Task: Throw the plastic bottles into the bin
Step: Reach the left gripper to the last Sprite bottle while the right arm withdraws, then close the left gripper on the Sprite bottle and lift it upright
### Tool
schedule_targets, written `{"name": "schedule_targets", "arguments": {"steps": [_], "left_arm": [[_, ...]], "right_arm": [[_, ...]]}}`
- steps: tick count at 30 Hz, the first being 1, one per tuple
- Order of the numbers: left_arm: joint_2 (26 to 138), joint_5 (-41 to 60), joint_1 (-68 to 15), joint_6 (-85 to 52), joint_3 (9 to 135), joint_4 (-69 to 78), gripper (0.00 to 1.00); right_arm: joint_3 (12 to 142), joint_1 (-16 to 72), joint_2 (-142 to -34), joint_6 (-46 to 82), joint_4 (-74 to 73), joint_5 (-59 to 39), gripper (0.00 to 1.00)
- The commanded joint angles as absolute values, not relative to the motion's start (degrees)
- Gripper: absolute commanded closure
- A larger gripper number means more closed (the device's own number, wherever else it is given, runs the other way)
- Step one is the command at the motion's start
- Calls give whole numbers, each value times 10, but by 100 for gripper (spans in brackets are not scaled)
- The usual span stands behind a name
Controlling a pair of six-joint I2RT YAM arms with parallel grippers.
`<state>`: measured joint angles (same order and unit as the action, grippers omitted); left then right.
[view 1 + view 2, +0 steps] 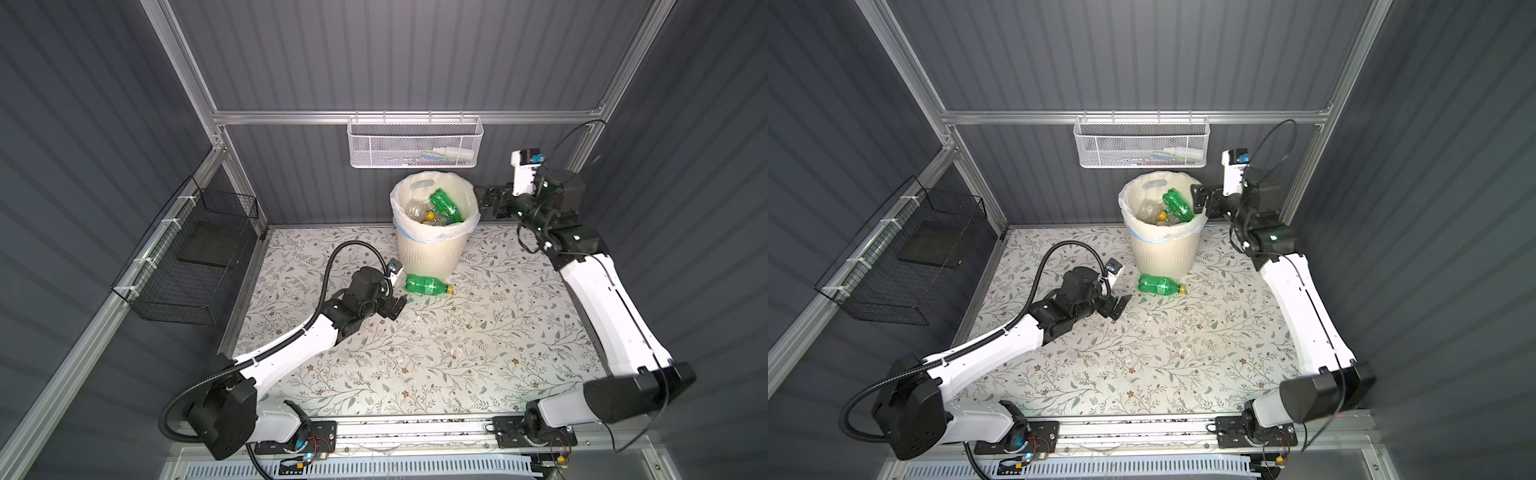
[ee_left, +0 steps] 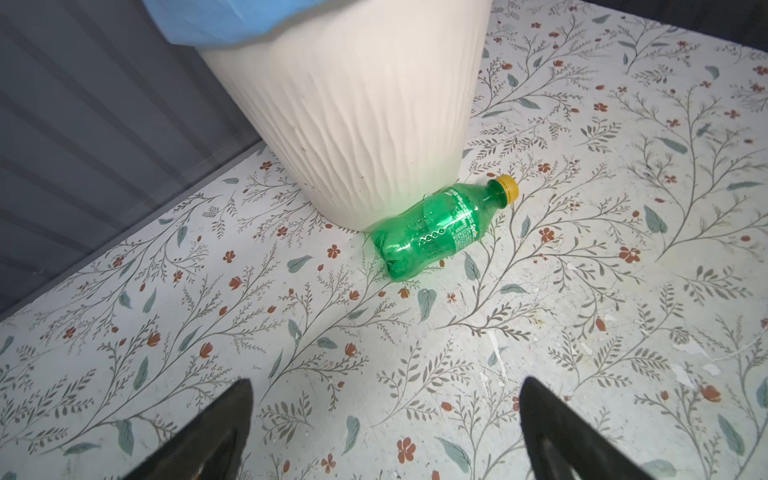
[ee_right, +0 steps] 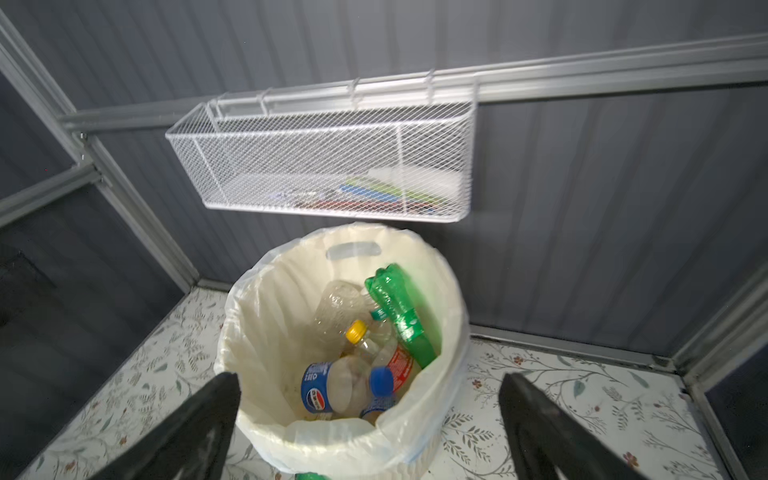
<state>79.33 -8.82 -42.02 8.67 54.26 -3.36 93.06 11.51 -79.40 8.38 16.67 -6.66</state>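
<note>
My left gripper has the base end of the lying green bottle facing it. Next I need to bring it down over that end and close around the bottle's lower body [image 1: 421,284] [image 2: 420,238].
A green plastic bottle [image 1: 428,285] [image 1: 1160,285] with a yellow cap lies on its side on the floral table, touching the foot of the cream ribbed bin [image 1: 430,253] [image 1: 1163,255]. In the left wrist view the bottle [image 2: 440,226] rests against the bin's wall [image 2: 353,124]. My left gripper [image 1: 395,306] [image 1: 1119,305] [image 2: 386,382] hovers open and empty a short way in front of it. My right gripper [image 1: 487,201] [image 1: 1200,199] [image 3: 370,378] stands open and empty beside the bin's rim [image 3: 345,440]. Inside lie a green bottle [image 3: 399,311] and several clear ones [image 3: 332,390].
A white mesh basket [image 1: 413,143] [image 3: 332,166] hangs on the back wall right above the bin. A black wire basket [image 1: 195,257] is fixed to the left wall. The bin stands close to the back wall.
</note>
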Motion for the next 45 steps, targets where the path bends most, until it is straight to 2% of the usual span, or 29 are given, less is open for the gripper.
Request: {"name": "schedule_targets", "arguments": {"steps": [1,9,18,29,39,45], "left_arm": [[826,-77,-425,121,577,4,0],[951,-39,-426,204,646,27,0],[1086,10,-425,266,750,-2,0],[1194,18,-426,316,856,-43,0],[1235,30,-430,325,866,-58,0],[1229,33,-434,316,850,-63,8]], "right_arm": [[843,93,-734,129,106,-40,1],[645,28,-622,163,131,-28,1],[508,-18,-546,187,115,-66,1],[489,-32,-541,181,94,-84,1],[468,-37,-534,187,90,-84,1],[466,-38,-539,193,84,-88,1]]}}
